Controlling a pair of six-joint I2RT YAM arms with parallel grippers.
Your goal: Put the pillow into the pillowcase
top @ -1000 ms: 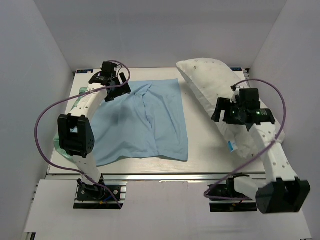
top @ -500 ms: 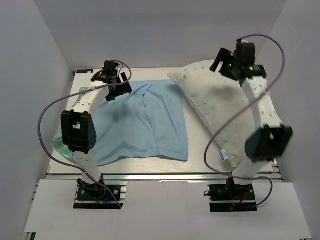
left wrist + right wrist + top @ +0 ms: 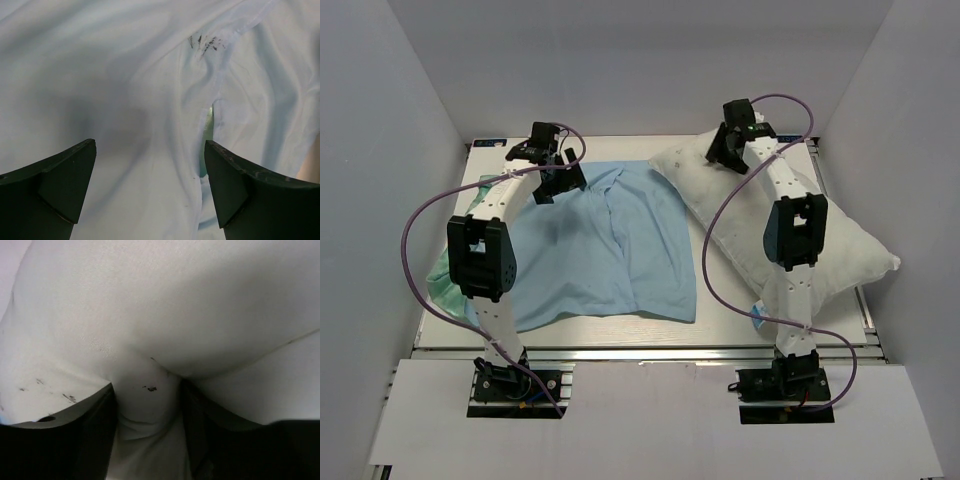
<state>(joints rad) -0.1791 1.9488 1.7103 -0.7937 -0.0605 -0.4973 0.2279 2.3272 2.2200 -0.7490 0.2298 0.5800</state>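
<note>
The left gripper should move down and toward the right in the top view, onto the pillowcase's seam edge [image 3: 606, 201] [image 3: 204, 121] next to the slit, where green shows that the pillowcase is parting.
The pillowcase [image 3: 610, 250] lies flat on the left half of the table with its plain light blue face up. A bit of its green face [image 3: 438, 285] shows at the left edge. My left gripper [image 3: 558, 172] hangs open over its far left corner. In the left wrist view the cloth [image 3: 125, 75] passes under the wide jaws [image 3: 150, 145], and a seam slit shows green. The speckled white pillow [image 3: 850, 250] lies slantwise on the right, blue tag [image 3: 760, 315] at its near end. My right gripper [image 3: 725, 150] is at its far left end, squeezing a bulge of pillow fabric [image 3: 175, 300] between its fingers [image 3: 146, 390].
White walls close in the table on the left, back and right. A bare strip of table [image 3: 712, 290] runs between pillowcase and pillow. Purple cables [image 3: 410, 240] loop off both arms. The right arm's links lie over the pillow's middle.
The right arm swung from the pillow's near middle up to its far left end and closed in on the fabric. The pillow shifted and settled flatter. The left arm barely moved.
</note>
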